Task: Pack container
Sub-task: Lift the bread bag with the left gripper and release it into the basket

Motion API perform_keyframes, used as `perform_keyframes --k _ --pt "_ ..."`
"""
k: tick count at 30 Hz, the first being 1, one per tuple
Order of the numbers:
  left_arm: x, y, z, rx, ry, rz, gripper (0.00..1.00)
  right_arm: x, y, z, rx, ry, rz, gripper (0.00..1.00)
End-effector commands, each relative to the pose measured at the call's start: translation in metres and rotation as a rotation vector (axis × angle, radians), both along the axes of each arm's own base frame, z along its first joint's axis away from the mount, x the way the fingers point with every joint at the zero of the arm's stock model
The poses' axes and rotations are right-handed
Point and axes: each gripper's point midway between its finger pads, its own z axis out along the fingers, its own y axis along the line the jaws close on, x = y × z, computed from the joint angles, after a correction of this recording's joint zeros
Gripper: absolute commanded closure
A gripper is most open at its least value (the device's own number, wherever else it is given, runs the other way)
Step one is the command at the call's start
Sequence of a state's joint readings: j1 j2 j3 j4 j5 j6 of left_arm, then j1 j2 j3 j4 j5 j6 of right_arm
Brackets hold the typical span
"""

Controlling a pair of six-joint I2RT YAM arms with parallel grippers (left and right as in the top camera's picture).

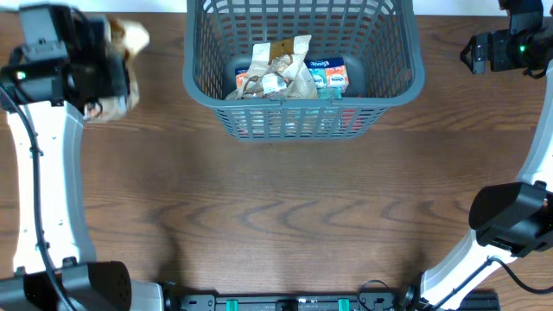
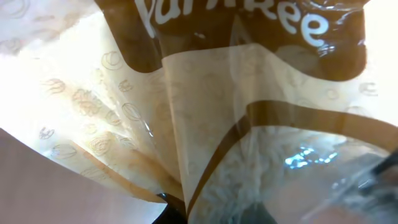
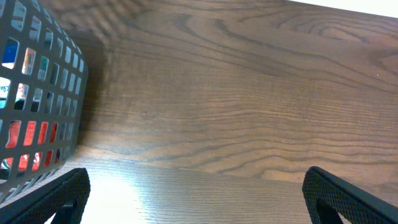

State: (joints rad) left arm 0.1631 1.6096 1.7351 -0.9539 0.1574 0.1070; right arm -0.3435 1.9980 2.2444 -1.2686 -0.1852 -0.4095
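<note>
My left gripper should next lift the snack packet over the nearest side of the container [image 1: 393, 91] and lower it inside, next to the packets.
The dark grey lattice container [image 1: 393, 91] stands at the back middle of the table with several snack packets [image 1: 281, 73] inside. Its side wall shows in the right wrist view [image 3: 43, 99] at the left. My left gripper [image 1: 108, 82] is at the far left, shut on a cream and brown snack packet [image 1: 128, 36]. That packet fills most of the left wrist view [image 2: 186, 112], and the fingertips just show at the bottom edge. My right gripper [image 3: 196, 199] is open and empty over bare table to the right of the container, seen overhead [image 1: 473, 53] at the far right.
The wooden table [image 1: 276, 216] stretches in front of the container. The arm bases stand at the front left [image 1: 78, 285] and front right [image 1: 510, 216] corners.
</note>
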Motion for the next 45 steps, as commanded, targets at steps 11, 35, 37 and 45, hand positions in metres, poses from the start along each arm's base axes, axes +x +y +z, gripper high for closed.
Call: perform_keyframes --k 11,35,37,45 --pt "0.041 -0.111 0.150 -0.007 -0.512 -0.206 0.94 -0.005 -0.001 0.004 -0.007 -0.002 0.003 0.01" --pt "0.070 -0.288 0.014 0.420 -0.380 -1.002 0.94 -0.006 0.000 0.003 -0.004 0.004 0.000 0.01" --pt "0.073 -0.287 0.001 0.418 -0.347 -1.006 0.94 -0.006 0.000 0.004 -0.003 0.004 0.000 0.01" --pt "0.078 -0.271 -0.055 0.403 -0.178 -1.013 0.94 -0.006 0.000 0.003 -0.004 0.004 0.001 0.01"
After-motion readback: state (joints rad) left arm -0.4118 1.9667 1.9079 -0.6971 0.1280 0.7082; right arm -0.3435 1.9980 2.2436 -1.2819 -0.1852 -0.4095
